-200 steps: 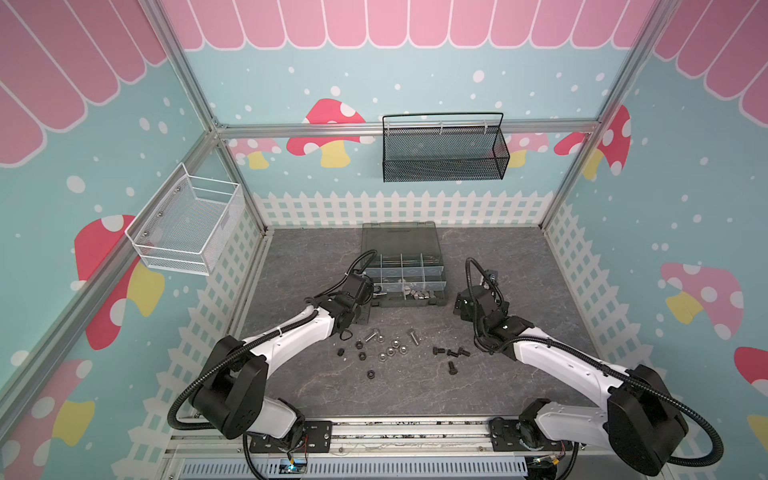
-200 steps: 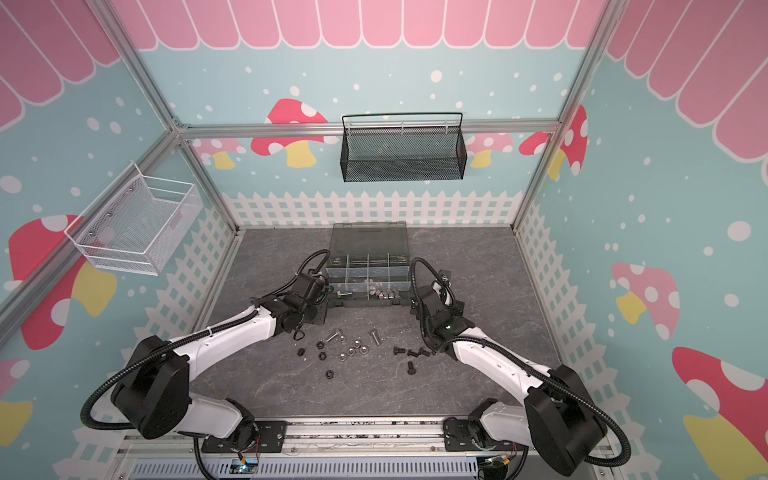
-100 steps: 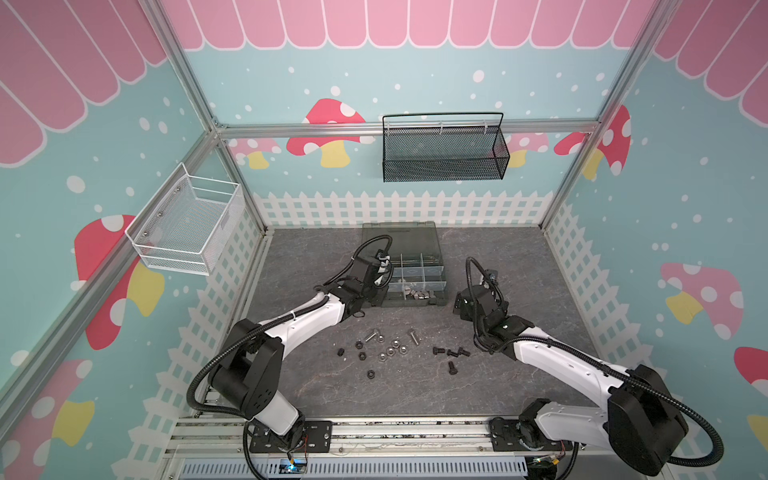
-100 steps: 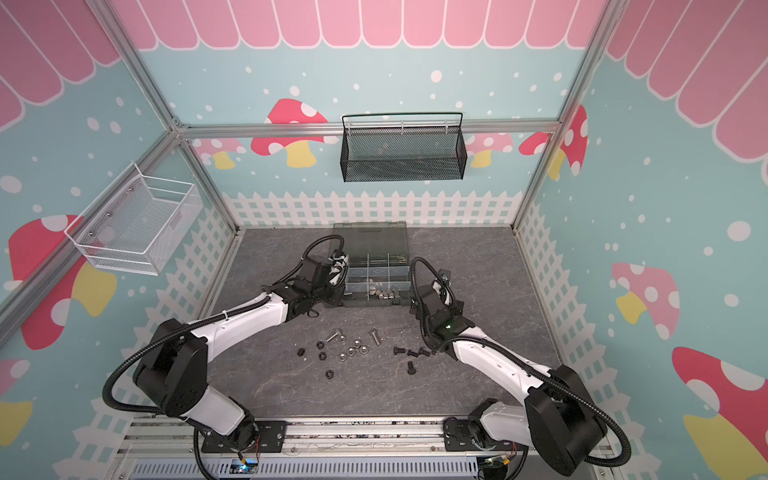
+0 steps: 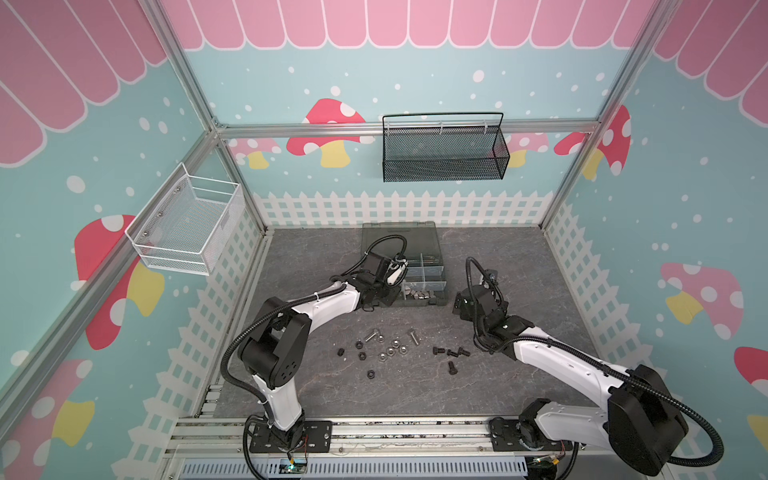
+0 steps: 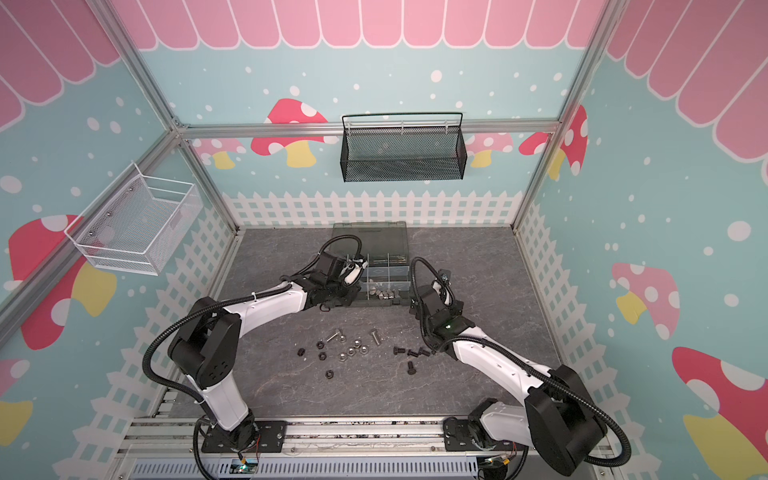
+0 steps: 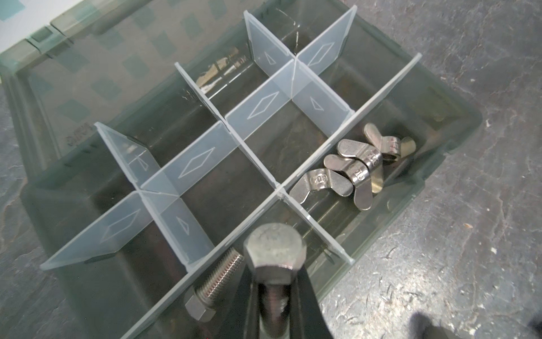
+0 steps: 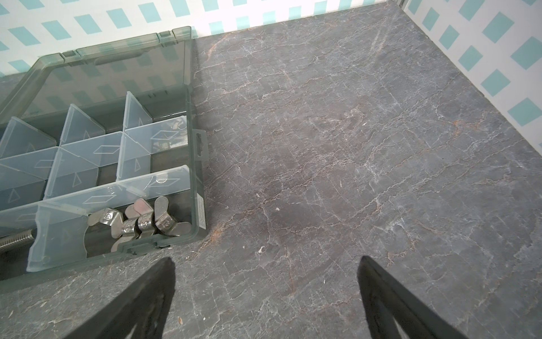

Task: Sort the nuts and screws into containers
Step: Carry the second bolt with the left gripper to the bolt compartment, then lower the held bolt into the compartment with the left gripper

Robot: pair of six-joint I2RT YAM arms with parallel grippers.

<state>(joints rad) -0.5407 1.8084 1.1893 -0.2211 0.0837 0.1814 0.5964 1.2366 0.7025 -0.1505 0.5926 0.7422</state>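
Observation:
The case's front-row section holding one silver screw [image 7: 310, 248] is just below my left gripper, so next my left gripper will go down a little and release the hex screw beside its match.
The dark grey organiser case [image 5: 432, 297] [image 6: 376, 302] lies open at the back of the table, its containers split by light dividers [image 7: 258, 108]. My left gripper [image 7: 274, 290] [image 5: 395, 272] is shut on a silver hex screw [image 7: 274, 249], held over the case's front row. One silver screw [image 7: 217, 278] lies in the compartment below it. Several wing nuts [image 7: 360, 170] [image 8: 140, 224] fill the neighbouring compartment. Loose silver and black nuts [image 5: 390, 351] and black screws [image 5: 451, 353] lie in front of the case. My right gripper [image 8: 265, 281] [image 5: 465, 297] is open over bare table beside the case.
The case's smoky lid [image 8: 111, 73] lies folded back toward the fence wall. A black mesh basket [image 5: 442, 149] hangs on the back wall and a white wire basket [image 5: 187, 224] on the left wall. Grey stone table [image 8: 352, 146] stretches right of the case.
My left arm has swung from beside the loose pile up and back over the case, with the silver screw in its jaws. The right arm has stayed put.

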